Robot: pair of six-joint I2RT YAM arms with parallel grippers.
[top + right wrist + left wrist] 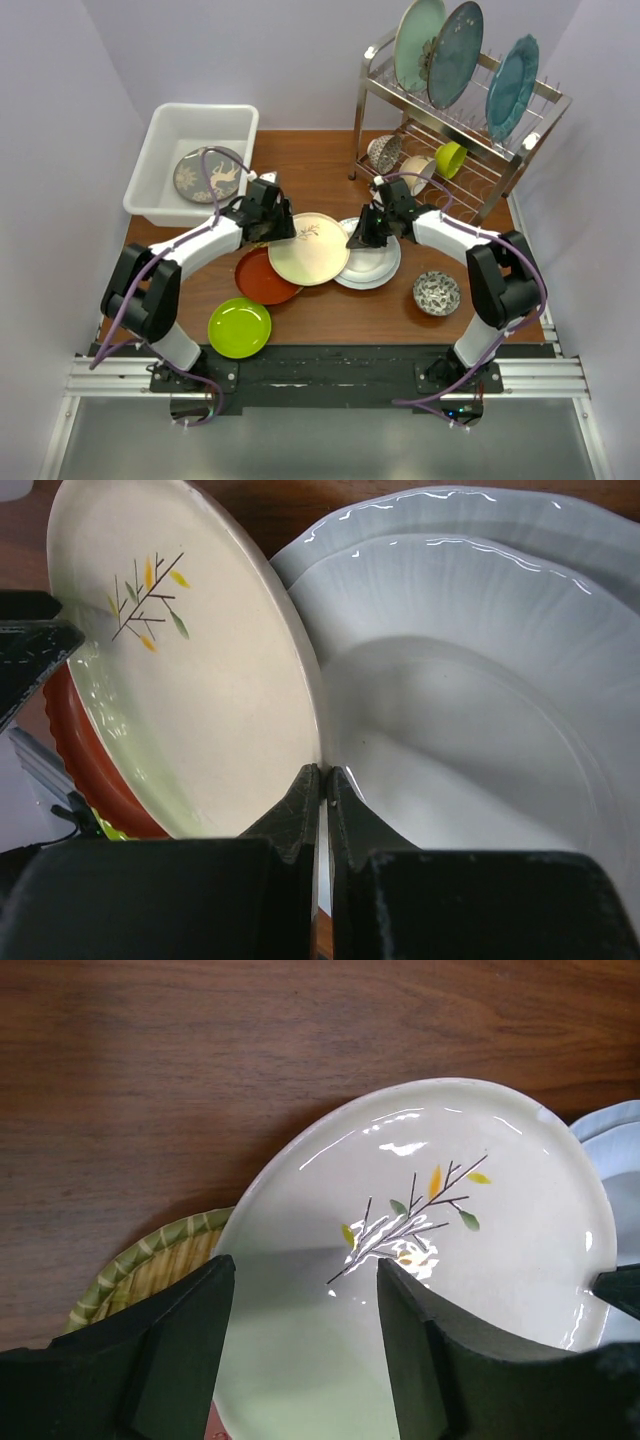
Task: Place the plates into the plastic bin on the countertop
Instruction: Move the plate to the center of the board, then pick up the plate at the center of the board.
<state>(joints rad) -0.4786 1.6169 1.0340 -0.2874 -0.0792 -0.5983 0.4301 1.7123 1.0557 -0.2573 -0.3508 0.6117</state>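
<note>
The cream plate has only its flat side between the open fingers of my left gripper, so I will move the gripper back and tilt it onto the cream plate's rim [271, 258] [221, 1400] by the red-brown plate.
A cream plate [308, 248] with a twig motif lies in the middle of the countertop [320, 160], overlapping a red-brown plate [258, 277] and a white plate [372, 264]. My right gripper [357, 240] is shut on the cream plate's right rim [300, 680], its closed tips [323, 770] pinching the edge. At the plate's left edge my left gripper [272, 222] stands open, with the cream plate [440, 1220] showing between its fingers [305, 1265]. A woven yellow plate [150, 1270] peeks out beneath. The plastic bin [165, 130] at the back left holds a grey deer-pattern plate [208, 175]. A lime green plate [239, 327] sits near the front.
A steel wire rack [500, 150] at the back right holds large teal plates [455, 55] and small bowls. Another patterned bowl [437, 292] sits on the wood by the right arm. The white plate [480, 680] lies beneath the right gripper.
</note>
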